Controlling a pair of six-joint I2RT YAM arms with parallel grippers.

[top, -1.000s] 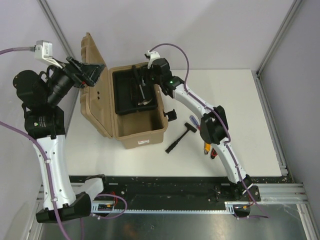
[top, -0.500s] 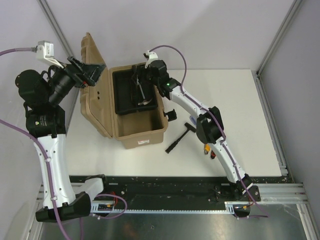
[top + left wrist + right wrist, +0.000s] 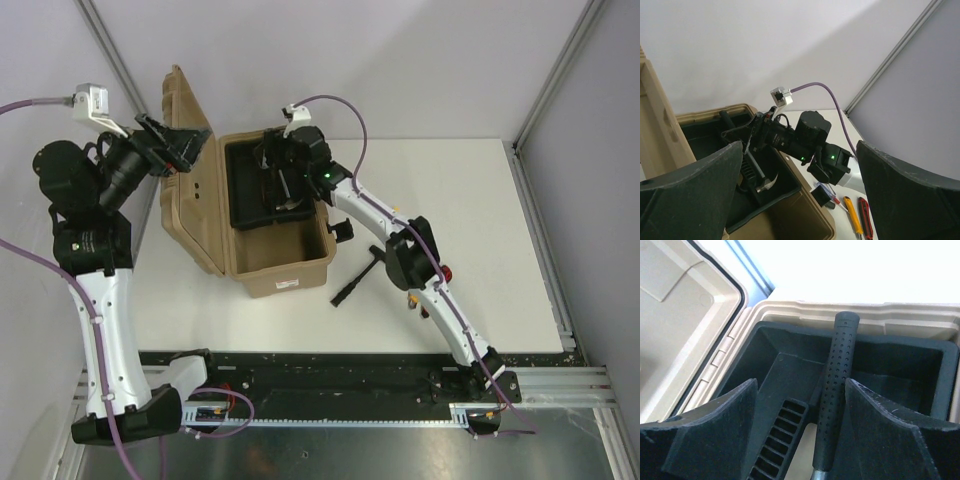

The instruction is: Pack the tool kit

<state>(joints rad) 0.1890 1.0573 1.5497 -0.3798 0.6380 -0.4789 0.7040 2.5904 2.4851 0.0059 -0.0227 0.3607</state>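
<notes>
I should next move my right gripper a little down and to the right in the wrist view, to close it on the hammer's dotted grip (image 3: 835, 383).
The tan toolbox (image 3: 283, 262) stands open, its lid (image 3: 188, 175) upright on the left. Its black inner tray (image 3: 243, 185) holds a hammer (image 3: 288, 205) with a dotted black grip (image 3: 836, 390). My right gripper (image 3: 275, 168) hangs low over the tray, open (image 3: 800, 390); the grip lies between the fingers, close against the right one (image 3: 875, 425). My left gripper (image 3: 178, 145) is open (image 3: 799, 150) and empty by the lid's top edge. A yellow knife (image 3: 852, 215), a red-black tool (image 3: 866, 221) and a screwdriver (image 3: 832, 198) lie on the table right of the box.
A small black mallet (image 3: 358, 274) lies on the table beside the box's right wall. My right arm's elbow (image 3: 405, 255) covers most of the loose tools in the top view. The box's front compartment (image 3: 278, 238) shows bare tan floor.
My right gripper has slid left, further over the tray, and the arm's elbow has followed. The hammer has stayed in the tray. The left arm has not moved.
</notes>
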